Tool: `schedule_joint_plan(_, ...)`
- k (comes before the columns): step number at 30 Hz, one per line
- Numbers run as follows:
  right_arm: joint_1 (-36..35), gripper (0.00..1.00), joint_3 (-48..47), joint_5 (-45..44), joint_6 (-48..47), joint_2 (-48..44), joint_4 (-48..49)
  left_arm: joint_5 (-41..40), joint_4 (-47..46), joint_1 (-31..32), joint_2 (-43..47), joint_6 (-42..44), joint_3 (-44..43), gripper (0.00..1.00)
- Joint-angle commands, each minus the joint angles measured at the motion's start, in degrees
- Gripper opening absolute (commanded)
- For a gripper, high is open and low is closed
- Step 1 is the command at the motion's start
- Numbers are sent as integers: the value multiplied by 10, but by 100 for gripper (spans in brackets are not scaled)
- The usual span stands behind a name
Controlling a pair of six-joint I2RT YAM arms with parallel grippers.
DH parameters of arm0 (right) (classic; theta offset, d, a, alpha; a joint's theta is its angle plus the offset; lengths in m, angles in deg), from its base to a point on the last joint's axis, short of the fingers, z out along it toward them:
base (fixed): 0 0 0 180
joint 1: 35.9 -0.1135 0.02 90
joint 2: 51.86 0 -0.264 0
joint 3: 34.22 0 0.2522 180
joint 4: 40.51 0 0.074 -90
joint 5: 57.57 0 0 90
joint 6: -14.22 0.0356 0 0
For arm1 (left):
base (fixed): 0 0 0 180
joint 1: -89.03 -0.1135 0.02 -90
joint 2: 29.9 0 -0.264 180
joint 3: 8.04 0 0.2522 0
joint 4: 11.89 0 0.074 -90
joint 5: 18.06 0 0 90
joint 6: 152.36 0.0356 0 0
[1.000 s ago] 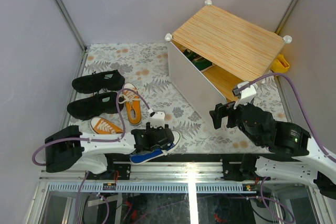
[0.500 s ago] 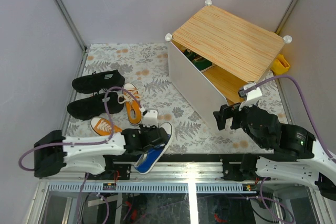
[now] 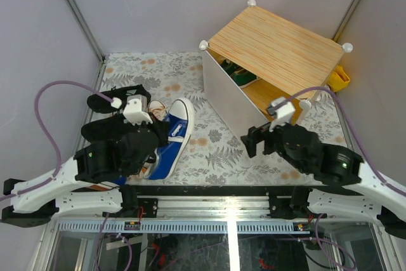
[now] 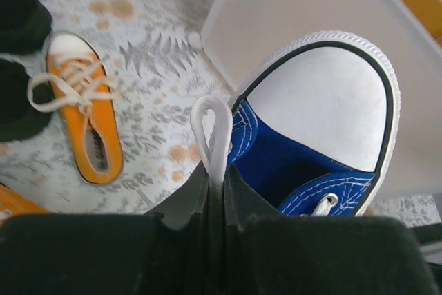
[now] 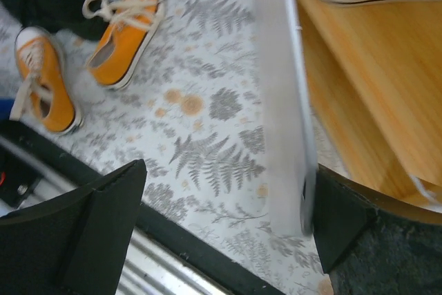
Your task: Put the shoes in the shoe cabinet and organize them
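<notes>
Next, my left gripper rises past the white door panel, which stands in the sneaker's way, then comes down to the floral mat before the cabinet.
My left gripper is shut on the white lace loop of a blue sneaker and holds it above the mat, its white toe cap pointing at the shoe cabinet. The cabinet's white door panel stands open. Green sneakers sit on a wooden shelf inside. My right gripper is open and empty in the right wrist view, with the door's near edge just inside its right finger. Two black shoes and orange sneakers lie at the left.
A yellow object sits behind the cabinet at the right. Grey walls close in the floral mat on three sides. A black metal rail runs along the near edge. A second orange sneaker lies near that rail.
My left gripper has lifted the blue sneaker from the near edge and carried it up and away over the mat. My right gripper has shifted a little left by the door's edge.
</notes>
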Motion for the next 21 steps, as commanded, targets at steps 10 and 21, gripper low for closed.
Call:
schedule_joint_plan(10,-1,99,39,548,17,78,317,-122,-90,2,-50,241,-209,0)
schedule_joint_plan(21,-1,100,-43,370,-14,-30,139,-20,-165,2,-183,344,-387,0)
